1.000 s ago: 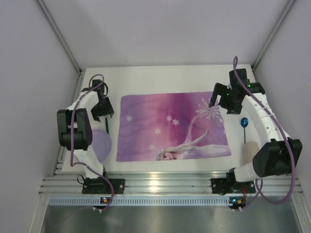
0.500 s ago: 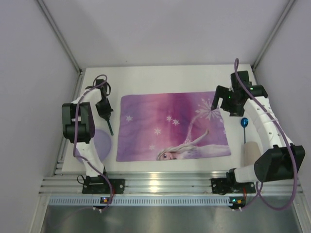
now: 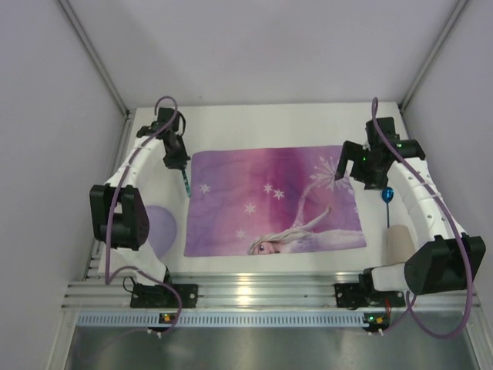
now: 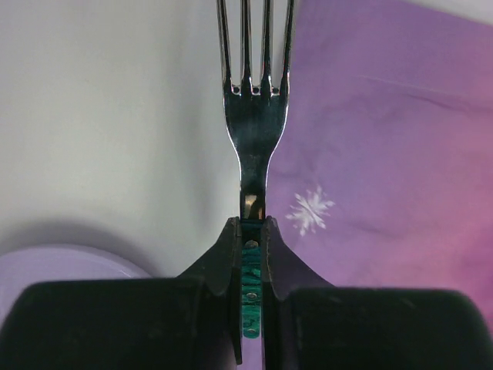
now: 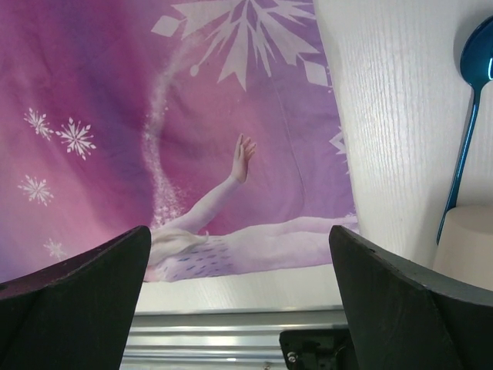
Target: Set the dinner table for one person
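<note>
My left gripper moves over the placemat, back and down next, to get the fork onto the purple placemat's end nearest the lavender plate.
My left gripper is shut on the green handle of a metal fork. It holds the fork above the white dinner table, right at the left edge of the purple princess placemat. A lavender plate lies on the table near the left arm. My right gripper hangs open and empty over the placemat's right end. Right of the mat lie a blue spoon and a beige cup.
An aluminium rail runs along the near edge of the table with both arm bases on it. Grey walls close in the table on the left, right and far sides.
The left gripper closed on the fork beside the plate and carried it toward the far side, to the mat's upper left edge. The right gripper drifted slightly right.
</note>
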Available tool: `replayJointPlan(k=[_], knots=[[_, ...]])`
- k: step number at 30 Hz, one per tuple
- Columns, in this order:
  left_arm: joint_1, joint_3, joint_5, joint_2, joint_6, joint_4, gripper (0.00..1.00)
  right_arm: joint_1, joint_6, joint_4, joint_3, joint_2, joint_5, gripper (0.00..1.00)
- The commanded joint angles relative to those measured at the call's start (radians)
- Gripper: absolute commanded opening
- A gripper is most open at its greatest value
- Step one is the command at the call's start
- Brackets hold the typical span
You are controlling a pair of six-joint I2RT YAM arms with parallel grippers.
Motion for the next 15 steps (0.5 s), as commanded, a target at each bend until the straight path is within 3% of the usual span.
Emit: replayJointPlan(k=[1, 6, 15], knots=[[-0.096, -0.061, 0.031, -0.084, -0.055, -0.016, 0.00, 0.002, -0.003, 0.021, -0.018, -0.050, -0.020, 1.00], [-0.196, -0.167, 0.025, -0.079, -0.109, 0.030, 0.00, 0.002, -0.010, 0.019, -0.061, -0.088, -0.025, 1.00], [-0.278, -0.268, 0.002, 0.010, -0.125, 0.111, 0.00, 0.004, -0.012, -0.004, -0.121, -0.162, -0.014, 1.00]])
